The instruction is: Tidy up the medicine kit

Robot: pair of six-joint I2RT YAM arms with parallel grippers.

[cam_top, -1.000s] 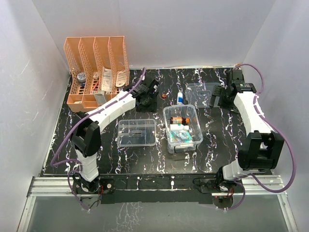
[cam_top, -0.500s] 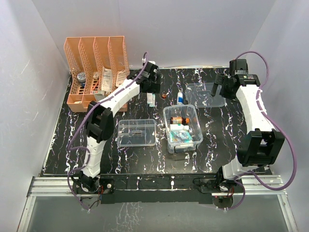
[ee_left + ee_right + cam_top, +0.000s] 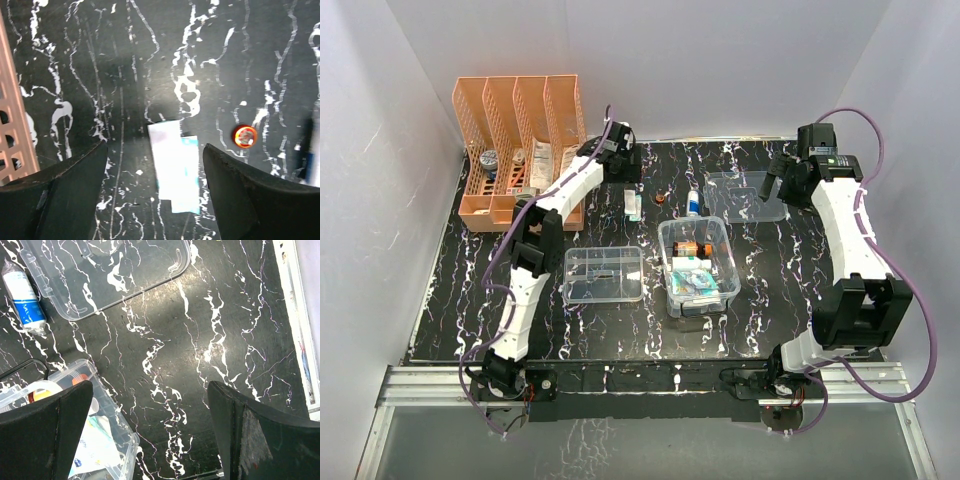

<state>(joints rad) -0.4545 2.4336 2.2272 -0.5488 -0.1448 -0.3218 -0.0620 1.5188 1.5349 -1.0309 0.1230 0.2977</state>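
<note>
I will next move my left gripper down and back onto the near half of the white and teal packets, because the packets lie flat on the table, lower than the wide-open fingers and closer to my base.
The medicine kit is a deep clear box at the table's middle, open and holding bottles and packets; its corner shows in the right wrist view. Its clear lid lies flat behind it, also in the right wrist view. My left gripper is open and empty, hovering above a white and teal packet lying on the table. My right gripper is open and empty above bare table right of the kit, jaws wide. The left jaws also stand wide.
An orange slotted rack with items stands at the back left, its edge beside my left gripper. A shallow clear divided tray lies left of the kit. A small orange cap and a white-blue bottle lie behind the kit.
My left gripper has drawn back toward the rack, uncovering the white packet on the table. My right gripper has lifted back and away from the lid, then held still.
</note>
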